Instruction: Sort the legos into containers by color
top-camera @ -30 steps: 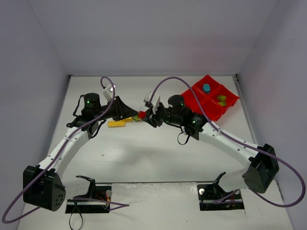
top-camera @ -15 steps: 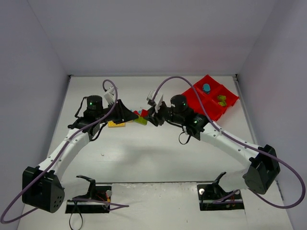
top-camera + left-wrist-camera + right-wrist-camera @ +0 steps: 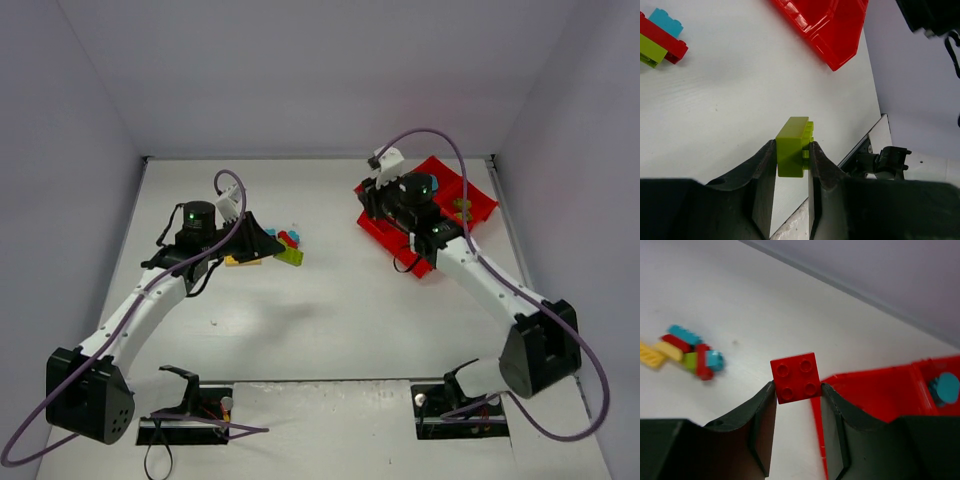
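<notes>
Cyan and lime legos are somewhere else. So my right gripper will swing to the right in the top view and down over the container section next to the cyan lego's.
My left gripper [image 3: 281, 251] is shut on a lime green lego [image 3: 793, 146], which also shows in the top view [image 3: 291, 257], just right of the loose pile. My right gripper [image 3: 372, 203] is shut on a square red lego [image 3: 796, 377] and holds it over the left corner of the red tray [image 3: 478, 212]. The right wrist view shows the tray's near wall [image 3: 875, 395] below the brick and a cyan lego [image 3: 945, 387] in a far compartment. Lime legos [image 3: 462, 208] lie in another compartment. Loose red and cyan legos [image 3: 285, 238] and a yellow one [image 3: 240, 260] lie by the left gripper.
In the left wrist view, red, cyan and lime legos [image 3: 660, 35] lie at the upper left and the tray's corner [image 3: 830, 30] is at the top. The back wall stands just behind the tray. The arm bases and cables sit at the near edge.
My right arm has swung right, from the pile to the tray's left corner, carrying the red lego. My left gripper has stayed beside the pile with the lime lego.
</notes>
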You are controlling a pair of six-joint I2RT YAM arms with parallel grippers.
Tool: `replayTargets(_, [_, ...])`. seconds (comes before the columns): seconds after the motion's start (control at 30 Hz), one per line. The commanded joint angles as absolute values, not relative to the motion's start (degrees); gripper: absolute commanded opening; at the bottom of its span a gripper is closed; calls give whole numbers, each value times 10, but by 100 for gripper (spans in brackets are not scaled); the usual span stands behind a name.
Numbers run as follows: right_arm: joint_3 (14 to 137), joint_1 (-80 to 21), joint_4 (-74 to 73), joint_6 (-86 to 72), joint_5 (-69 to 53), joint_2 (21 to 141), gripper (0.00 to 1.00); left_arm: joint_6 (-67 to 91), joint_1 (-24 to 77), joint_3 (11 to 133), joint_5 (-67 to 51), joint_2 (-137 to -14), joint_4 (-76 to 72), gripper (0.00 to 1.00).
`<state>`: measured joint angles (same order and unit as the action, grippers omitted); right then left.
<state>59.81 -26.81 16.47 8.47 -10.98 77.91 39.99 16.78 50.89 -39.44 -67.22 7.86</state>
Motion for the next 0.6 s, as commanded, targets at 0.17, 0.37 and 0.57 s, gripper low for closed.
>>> replayTargets(0.17, [701,-172,140,0,17,947,2,367,171,548,-385,-638,77,0])
replayTargets(0.37, [766,-145,112,-24,10,1034,41,364,171,554,-387,-636,81,0])
replayTargets(0.57, [750,-148,98,12,-63,979,58,363,171,568,-389,-642,87,0])
